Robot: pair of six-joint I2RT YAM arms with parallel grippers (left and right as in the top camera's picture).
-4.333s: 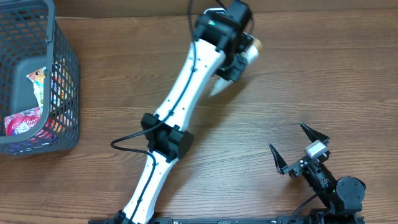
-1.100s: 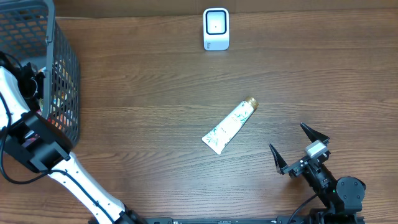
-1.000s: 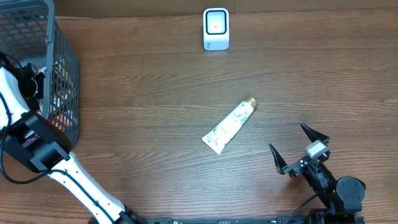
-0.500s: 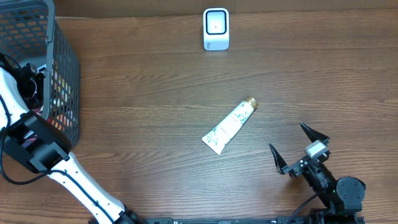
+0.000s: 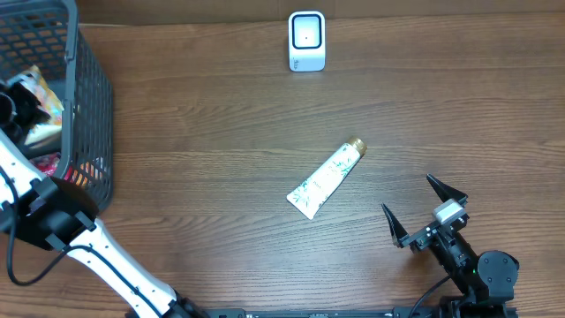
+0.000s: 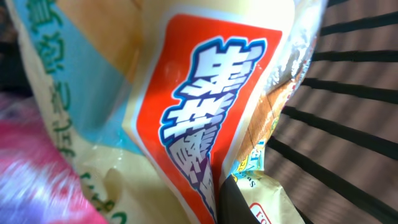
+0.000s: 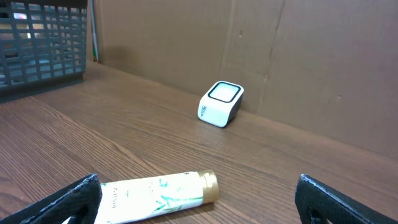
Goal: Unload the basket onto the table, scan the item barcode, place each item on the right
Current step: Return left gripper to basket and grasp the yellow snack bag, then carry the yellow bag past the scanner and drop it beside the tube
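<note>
My left gripper carries the snack packet point(image 5: 44, 95) up over the basket's rim next. It then goes down beside the white tube to release it, since the tabletop there is clear.
My left gripper point(image 5: 19, 104) is inside the grey basket point(image 5: 92, 106) at the far left, shut on a snack packet point(image 5: 44, 95) raised near the basket's rim. That cream packet point(image 6: 205, 118), with an orange-red panel and blue-white lettering, fills the left wrist view and hides the fingers. The white barcode scanner point(image 5: 306, 40) stands at the table's far edge, also seen in the right wrist view point(image 7: 221, 103). My right gripper point(image 5: 422, 210) rests open near the front right, nothing between its fingers.
A white tube with a gold cap point(image 5: 325, 179) lies flat mid-table, just ahead of the right gripper point(image 7: 199, 194) in the right wrist view point(image 7: 155, 196). More packets lie in the basket point(image 7: 43, 43). A brown wall rises behind the scanner.
The left arm left the tube on the table and went to the basket. In the last second its gripper shut on a snack packet and lifted it. The right arm is unmoved.
</note>
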